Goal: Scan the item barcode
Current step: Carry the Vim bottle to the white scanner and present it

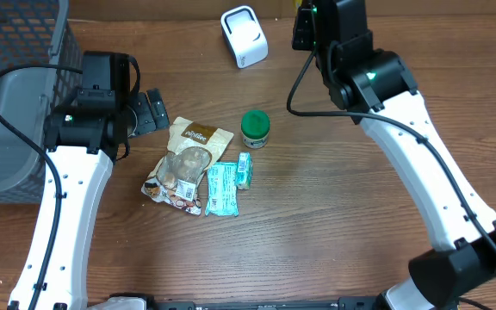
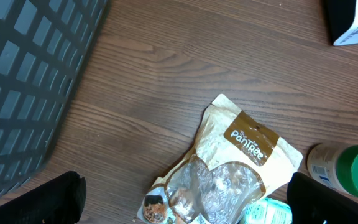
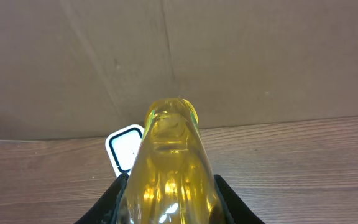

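Observation:
The table below and back from my right gripper is bare, so next my right gripper needs to swing toward the scanner point(image 3: 124, 149), then go back and down to let go of the bottle there.
A yellow, see-through bottle point(image 3: 169, 162) fills the middle of the right wrist view, and my right gripper point(image 3: 171, 190) is shut on it, one black finger on each side. Just past the bottle's left shoulder stands the white barcode scanner point(image 3: 124, 149), also at the table's back point(image 1: 244, 36). From overhead the right gripper point(image 1: 305, 30) hangs to the right of the scanner, and the arm hides the bottle. My left gripper point(image 1: 149, 112) is open above the table, with nothing between its fingers and a beige snack pouch point(image 2: 229, 168) lying on the table well below.
A dark mesh basket point(image 1: 15, 86) stands at the left edge. A green-lidded jar point(image 1: 255, 128) and teal packets point(image 1: 223, 188) lie by the snack pouch point(image 1: 188, 159) mid-table. A cardboard wall runs behind the scanner.

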